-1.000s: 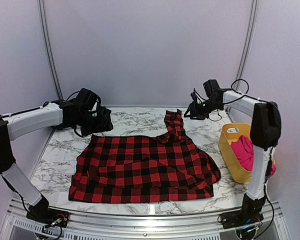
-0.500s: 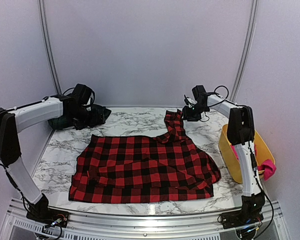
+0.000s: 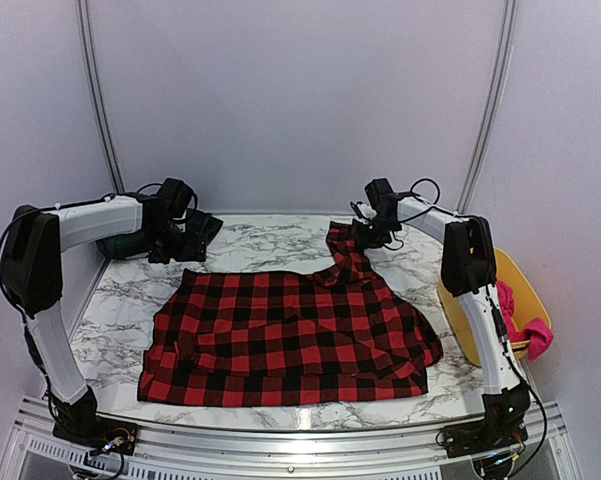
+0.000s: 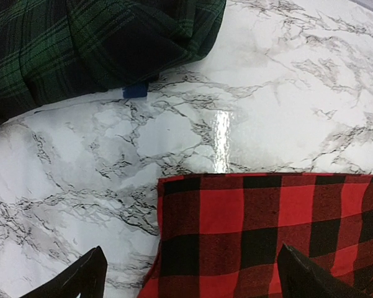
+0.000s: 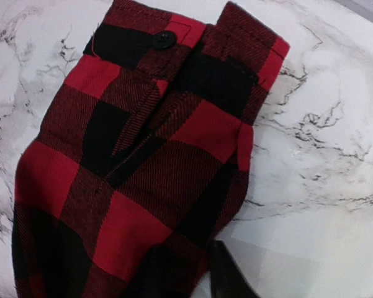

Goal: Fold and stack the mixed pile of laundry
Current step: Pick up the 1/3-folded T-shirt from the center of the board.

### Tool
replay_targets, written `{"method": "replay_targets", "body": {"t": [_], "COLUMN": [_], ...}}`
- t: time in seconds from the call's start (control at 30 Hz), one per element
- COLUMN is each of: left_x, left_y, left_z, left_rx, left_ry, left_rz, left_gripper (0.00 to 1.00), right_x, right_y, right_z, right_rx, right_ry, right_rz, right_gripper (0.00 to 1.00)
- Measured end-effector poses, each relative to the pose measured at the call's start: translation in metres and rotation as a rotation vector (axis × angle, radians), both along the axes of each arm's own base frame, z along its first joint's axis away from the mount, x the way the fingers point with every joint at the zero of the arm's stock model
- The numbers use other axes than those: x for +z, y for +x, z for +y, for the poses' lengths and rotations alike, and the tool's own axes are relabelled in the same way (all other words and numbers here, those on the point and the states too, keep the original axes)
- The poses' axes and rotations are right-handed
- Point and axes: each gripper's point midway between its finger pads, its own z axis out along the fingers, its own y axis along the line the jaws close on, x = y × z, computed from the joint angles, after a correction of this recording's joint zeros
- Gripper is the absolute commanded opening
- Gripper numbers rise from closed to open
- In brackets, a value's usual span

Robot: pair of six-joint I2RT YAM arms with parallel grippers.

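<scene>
My left gripper turns, lowers and closes next on the corner of the checked garment's hem nearest the green-black garment. That hem lies flat on the marble below the open gripper.
The red-and-black checked garment (image 3: 290,330) lies spread flat mid-table, one sleeve (image 3: 348,250) reaching toward the back. My right gripper (image 3: 363,238) is at that sleeve's cuff end. In the right wrist view its jaws (image 5: 189,273) pinch the sleeve's edge (image 5: 236,186), one finger (image 5: 226,276) on the marble beside it. My left gripper (image 3: 195,250) hovers open over the garment's far left corner (image 4: 164,183), nothing between its fingers (image 4: 90,273). A dark green-black plaid garment (image 4: 80,49) lies folded at the back left. The magenta-pink garment (image 3: 525,335) hangs over the tub's rim.
A yellow plastic tub (image 3: 528,290) stands at the right edge, partly hidden behind my right arm. A small blue tape mark (image 4: 135,91) sits on the marble by the plaid garment. White walls close in the back and both sides.
My right gripper has moved left and down onto the sleeve's cuff end and narrowed its jaws. The left gripper shifted slightly toward the garment's far left corner, still open. The pink garment still hangs partly outside the tub.
</scene>
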Motion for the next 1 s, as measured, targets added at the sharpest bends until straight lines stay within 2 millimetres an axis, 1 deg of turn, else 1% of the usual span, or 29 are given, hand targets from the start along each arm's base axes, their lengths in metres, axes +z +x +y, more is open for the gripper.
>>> {"method": "replay_targets", "body": {"t": [0.03,0.07,0.17,0.3,0.4,0.43,0.5,0.6,0.67,0.77,0.83,0.87,0.93,1.0], "left_x": [-0.002,-0.004,-0.01,-0.026,-0.036,-0.038,-0.039,-0.037,-0.036,-0.034,-0.033,-0.033,-0.034,-0.04], "left_y": [0.0,0.0,0.002,0.001,0.001,0.001,0.003,0.009,0.011,0.016,0.018,0.019,0.02,0.023], "left_z": [0.003,0.006,0.017,0.037,0.046,0.048,0.047,0.044,0.042,0.04,0.038,0.037,0.036,0.033], "left_rx": [-0.003,-0.008,-0.006,0.008,0.005,0.0,-0.008,-0.024,-0.036,-0.071,-0.104,-0.127,-0.163,-0.207], "left_ry": [0.014,0.026,0.044,0.055,0.057,0.06,0.058,0.05,0.047,0.051,0.048,0.047,0.04,0.033], "left_rz": [0.005,0.01,0.027,0.062,0.071,0.071,0.064,0.04,0.028,0.01,0.003,0.0,0.001,0.012], "left_gripper": [0.97,0.95,0.86,0.81,0.79,0.79,0.78,0.78,0.77,0.74,0.7,0.68,0.63,0.59], "right_x": [0.0,-0.001,0.002,0.005,0.02,0.028,0.052,0.103,0.135,0.184,0.21,0.22,0.231,0.236], "right_y": [0.001,0.002,0.004,0.007,0.019,0.024,0.035,0.05,0.056,0.061,0.064,0.064,0.065,0.064], "right_z": [0.002,0.004,0.01,0.01,0.007,0.005,0.003,0.002,0.002,0.007,0.013,0.015,0.02,0.023], "right_rx": [0.005,0.009,0.023,0.02,-0.003,-0.009,-0.024,-0.031,-0.03,-0.007,0.017,0.026,0.044,0.052], "right_ry": [0.002,0.008,0.049,0.101,0.167,0.189,0.241,0.326,0.377,0.455,0.506,0.532,0.572,0.601], "right_rz": [-0.005,-0.007,-0.008,-0.004,-0.045,-0.065,-0.123,-0.233,-0.3,-0.406,-0.465,-0.487,-0.51,-0.512], "right_gripper": [0.02,0.0,0.0,0.0,0.0,0.0,0.0,0.0,0.0,0.0,0.0,0.0,0.0,0.0]}}
